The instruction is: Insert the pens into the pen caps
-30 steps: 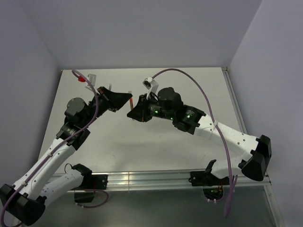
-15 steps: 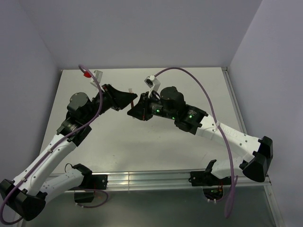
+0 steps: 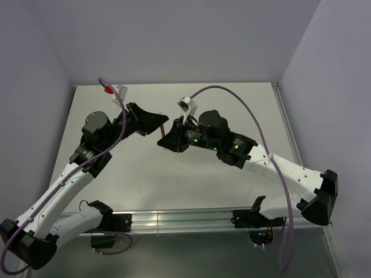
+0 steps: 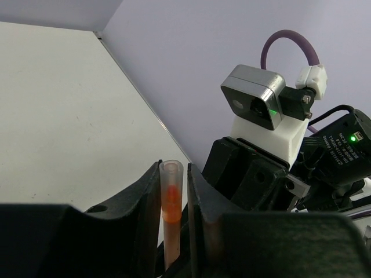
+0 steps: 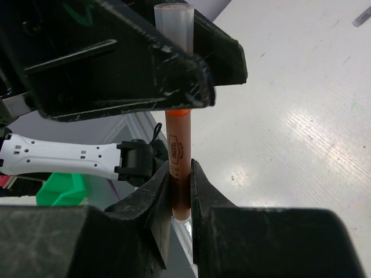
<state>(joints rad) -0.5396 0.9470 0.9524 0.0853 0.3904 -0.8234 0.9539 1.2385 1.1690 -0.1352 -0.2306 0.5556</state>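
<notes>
My right gripper lowers pen and cap toward the right in the top view next and releases. Bare tabletop lies below, and the pen's tip sits inside the cap.
My left gripper (image 3: pixel 159 123) is shut on a pale pinkish pen cap (image 4: pixel 171 172), held mouth-down between its fingers (image 4: pixel 152 191). My right gripper (image 3: pixel 169 139) is shut on a red-orange pen (image 5: pixel 178 152) near its rear end. The pen's orange tip sits inside the cap (image 5: pixel 173 26), showing through its translucent wall. In the top view the pen (image 3: pixel 164 131) bridges the two grippers above the middle of the table. The other pens and caps are mostly out of view.
A small dark grey stick-like piece (image 5: pixel 360 19) lies on the white table (image 3: pixel 232 104) far off. The right arm's wrist camera (image 4: pixel 255 104) hangs close in front of my left gripper. A metal rail (image 3: pixel 185 219) runs along the near edge.
Both grippers have stayed close together over the table's middle, and the pen's tip still sits inside the cap.
</notes>
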